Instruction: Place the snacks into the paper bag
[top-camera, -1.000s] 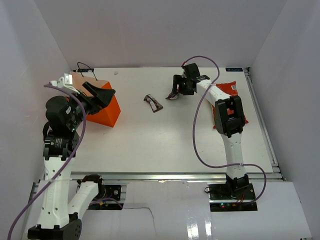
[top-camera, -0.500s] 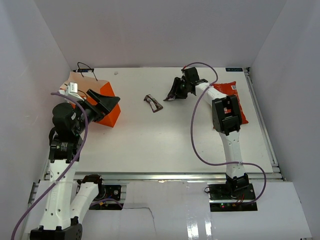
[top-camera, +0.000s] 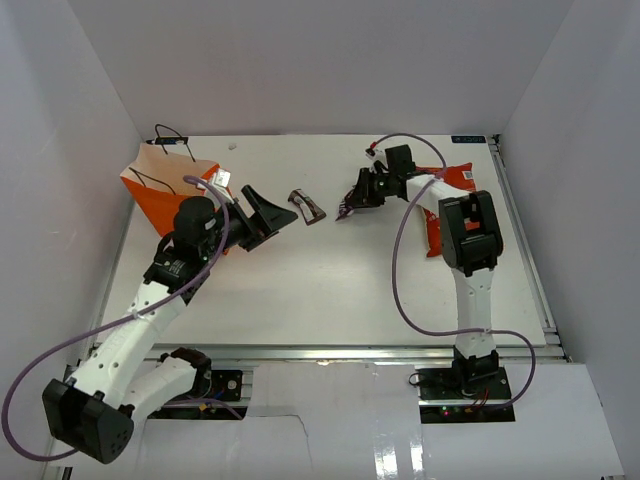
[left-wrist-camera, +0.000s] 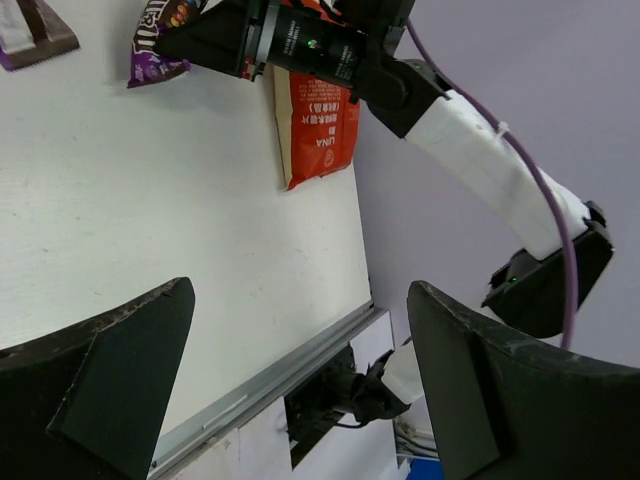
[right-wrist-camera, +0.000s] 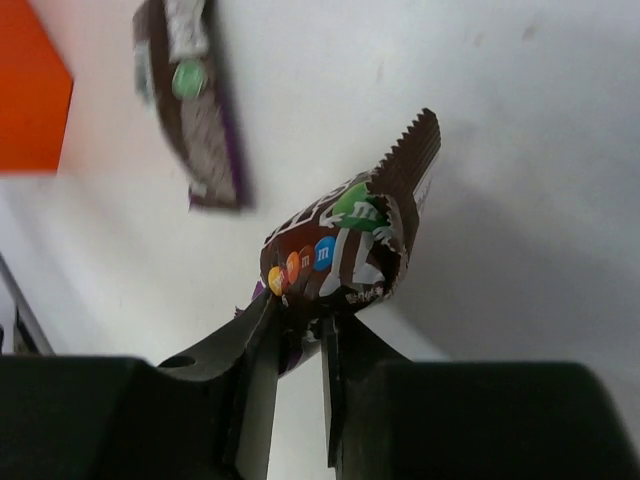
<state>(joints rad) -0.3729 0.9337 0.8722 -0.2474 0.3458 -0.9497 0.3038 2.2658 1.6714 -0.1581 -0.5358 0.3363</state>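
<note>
Next, my left gripper moves back and toward the right in the top view to pinch the purple-brown wrapper's printed body (top-camera: 346, 204) (left-wrist-camera: 158, 28), since it sticks free of my right gripper.
My right gripper (right-wrist-camera: 298, 330) is shut on a dark purple-brown snack wrapper (right-wrist-camera: 345, 250) with coloured sweets printed on it, pinching its lower end a little above the table. In the top view that gripper (top-camera: 352, 206) is at the back middle of the table. A second dark wrapper (top-camera: 308, 206) lies flat just to its left. The large red-orange crisp packet (top-camera: 460, 176) lies partly under the right arm. The orange paper bag (top-camera: 160, 185) stands at the back left. My left gripper (top-camera: 262, 215) hangs open and holds nothing, between the bag and the loose wrapper.
The left wrist view looks across the table to the crisp packet (left-wrist-camera: 318, 130), the right arm (left-wrist-camera: 480, 170) and the metal rail of the table edge (left-wrist-camera: 260, 385). White walls close in the table on three sides.
The right jaws have closed on the dark wrapper and shifted slightly. The left arm has swung from over the bag toward the table's middle, uncovering the bag.
</note>
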